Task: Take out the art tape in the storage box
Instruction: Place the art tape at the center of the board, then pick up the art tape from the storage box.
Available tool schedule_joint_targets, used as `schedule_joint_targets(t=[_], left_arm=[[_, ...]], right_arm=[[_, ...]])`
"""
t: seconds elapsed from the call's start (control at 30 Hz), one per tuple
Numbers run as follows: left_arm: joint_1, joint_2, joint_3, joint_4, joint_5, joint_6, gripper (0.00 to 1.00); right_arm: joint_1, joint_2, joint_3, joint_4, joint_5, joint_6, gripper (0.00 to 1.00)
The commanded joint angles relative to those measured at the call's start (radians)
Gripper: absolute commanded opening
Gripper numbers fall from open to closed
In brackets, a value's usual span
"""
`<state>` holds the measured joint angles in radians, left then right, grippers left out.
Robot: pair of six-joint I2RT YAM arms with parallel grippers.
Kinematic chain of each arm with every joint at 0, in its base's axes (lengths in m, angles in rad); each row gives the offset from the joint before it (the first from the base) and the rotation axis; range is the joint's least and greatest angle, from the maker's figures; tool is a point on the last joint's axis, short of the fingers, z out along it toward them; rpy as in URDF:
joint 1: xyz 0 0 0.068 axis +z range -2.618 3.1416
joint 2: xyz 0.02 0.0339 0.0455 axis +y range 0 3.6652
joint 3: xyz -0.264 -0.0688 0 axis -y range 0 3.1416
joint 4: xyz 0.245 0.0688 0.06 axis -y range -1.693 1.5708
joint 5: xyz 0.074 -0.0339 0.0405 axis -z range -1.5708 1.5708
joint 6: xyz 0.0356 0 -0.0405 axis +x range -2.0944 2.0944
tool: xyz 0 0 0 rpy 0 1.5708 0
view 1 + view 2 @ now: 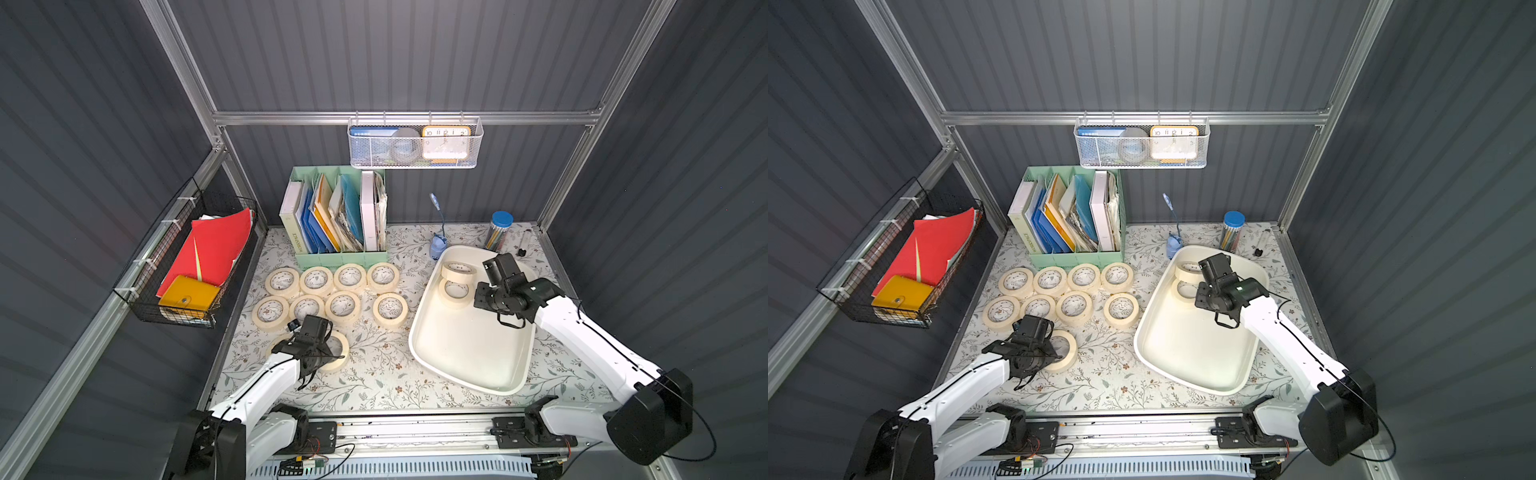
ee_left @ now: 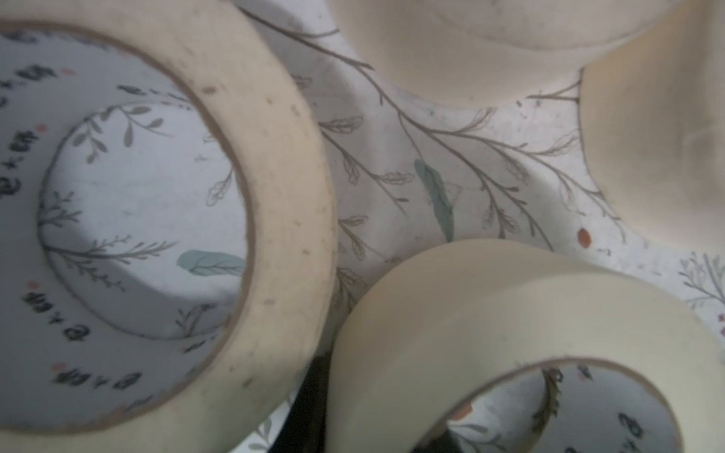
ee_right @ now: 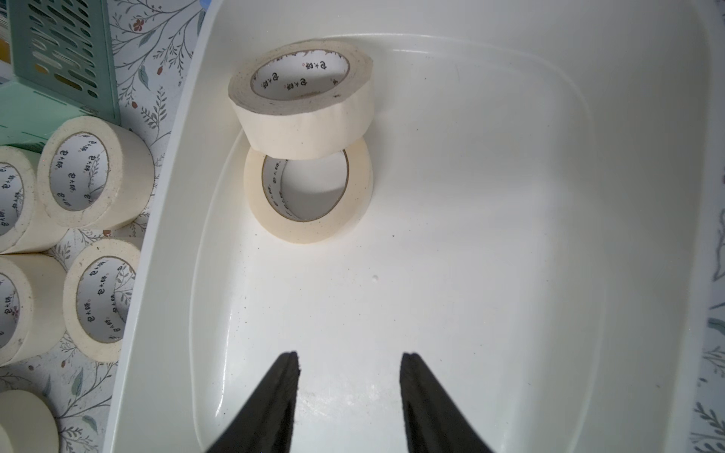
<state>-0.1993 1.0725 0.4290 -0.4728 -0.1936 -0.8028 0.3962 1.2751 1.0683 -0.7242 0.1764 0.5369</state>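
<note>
My right gripper needs to move down and outward onto the flat roll's wall (image 1: 468, 296) (image 3: 359, 190) by the open bottom of the box, which is below and outward of the gripper, clear of the tilted roll.
The white storage box (image 1: 419, 332) lies at the right of the table and holds two cream art tape rolls. One roll (image 3: 302, 102) leans tilted on another roll (image 3: 310, 196) that lies flat near the far left corner. My right gripper (image 3: 349, 355) hangs open over the box floor, short of both rolls, with nothing between its fingers. Several more rolls (image 1: 349, 276) lie in two rows on the floral table. My left gripper (image 2: 376, 415) is shut on the wall of one roll (image 1: 338, 353) at the front left, with one finger inside the ring.
A mint-green file organizer (image 1: 336, 216) stands behind the rows of rolls. A white mesh basket (image 1: 415, 143) hangs on the back rail. A black wire basket (image 1: 187, 266) with red folders is on the left wall. A blue-lidded pencil jar (image 1: 498, 230) and a small blue lamp (image 1: 437, 245) stand behind the box.
</note>
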Motion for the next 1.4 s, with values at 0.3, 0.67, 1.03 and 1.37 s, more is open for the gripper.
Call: schedule_joint_targets(t=[0.3,0.67,1.03,1.37], left_arm=[[0.120,0.015,-0.031,0.045,0.003,0.013,0.00],[0.120,-0.020,-0.012,0.018,-0.004,-0.021,0.69],[0.115,-0.056,0.185,-0.040,0.089,0.045,0.91],[-0.101,0.126,0.481,-0.111,-0.008,0.186,1.00]], right_arm=[[-0.020,-0.004,-0.064,0.013,0.005,0.000,0.48],[-0.064,0.130,-0.087,0.180,-0.040,0.040,0.48],[-0.083,0.364,-0.009,0.313,-0.062,0.103,0.48],[-0.094,0.473,0.037,0.349,-0.047,0.100,0.49]])
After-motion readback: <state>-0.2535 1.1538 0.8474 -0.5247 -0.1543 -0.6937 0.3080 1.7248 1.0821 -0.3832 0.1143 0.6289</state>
